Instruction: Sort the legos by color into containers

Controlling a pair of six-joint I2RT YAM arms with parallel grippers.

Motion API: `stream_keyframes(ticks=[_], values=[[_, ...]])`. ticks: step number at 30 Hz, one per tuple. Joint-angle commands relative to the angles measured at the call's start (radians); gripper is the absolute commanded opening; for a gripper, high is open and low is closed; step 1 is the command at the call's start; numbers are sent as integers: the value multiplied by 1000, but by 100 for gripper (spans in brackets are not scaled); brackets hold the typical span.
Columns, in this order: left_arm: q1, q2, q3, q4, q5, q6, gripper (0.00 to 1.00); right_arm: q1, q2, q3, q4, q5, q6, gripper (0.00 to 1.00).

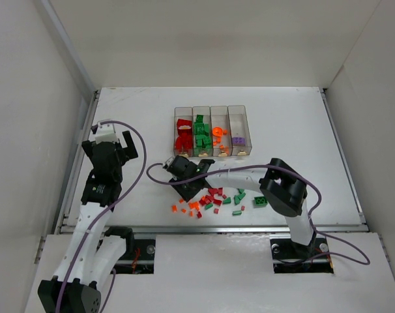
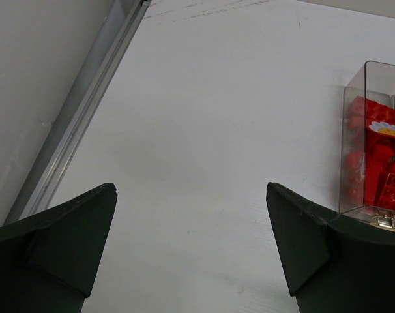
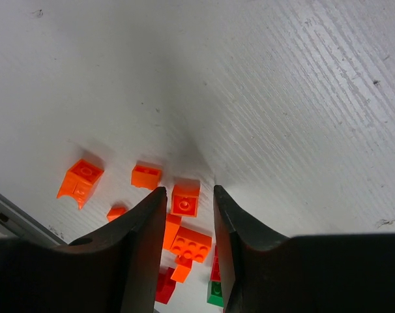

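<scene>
My left gripper swings back and to the right in the top view next, turning and lowering over the outermost orange brick, since that brick lies apart.
Loose legos (image 1: 214, 199) in red, green and orange lie scattered on the table in front of the containers (image 1: 210, 108), four clear bins in a row. Those bins hold red bricks (image 1: 182, 138), green bricks (image 1: 201, 135), orange pieces (image 1: 218, 132) and a purple brick (image 1: 238, 138). My right gripper (image 1: 188, 189) is down at the left end of the pile. In the right wrist view it (image 3: 190, 189) straddles a small orange brick (image 3: 184, 199), with the jaws narrow and a slim gap showing beside the brick. My left gripper (image 2: 191, 189) stands wide open over bare table, left of the bins.
More orange bricks (image 3: 80, 179) lie left of the right fingers, and a longer orange brick (image 3: 192, 244) lies between them. A green brick (image 1: 259, 201) sits apart at the pile's right. The red bin (image 2: 373, 150) is near the left gripper's right finger. A metal rail (image 2: 80, 117) edges the table's left side.
</scene>
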Motion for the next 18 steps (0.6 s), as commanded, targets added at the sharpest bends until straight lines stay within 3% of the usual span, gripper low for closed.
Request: stream_keyframes(ticks=[1,8,12,14,18], values=[[1,-19,-14,19,1,-7,97,-2,4,-2,15,-15,8,40],[1,-19,-14,19,11,2,96,7,15,-20,15,-15,8,40],[1,-19,-14,19,29,2,96,7,15,-11,15,-6,17,19],[1,-19,-14,19,38,13,95,7,6,-11,15,17,28,3],[1,-19,-14,19,121,81,88,-20,-75,14,15,67,37,0]])
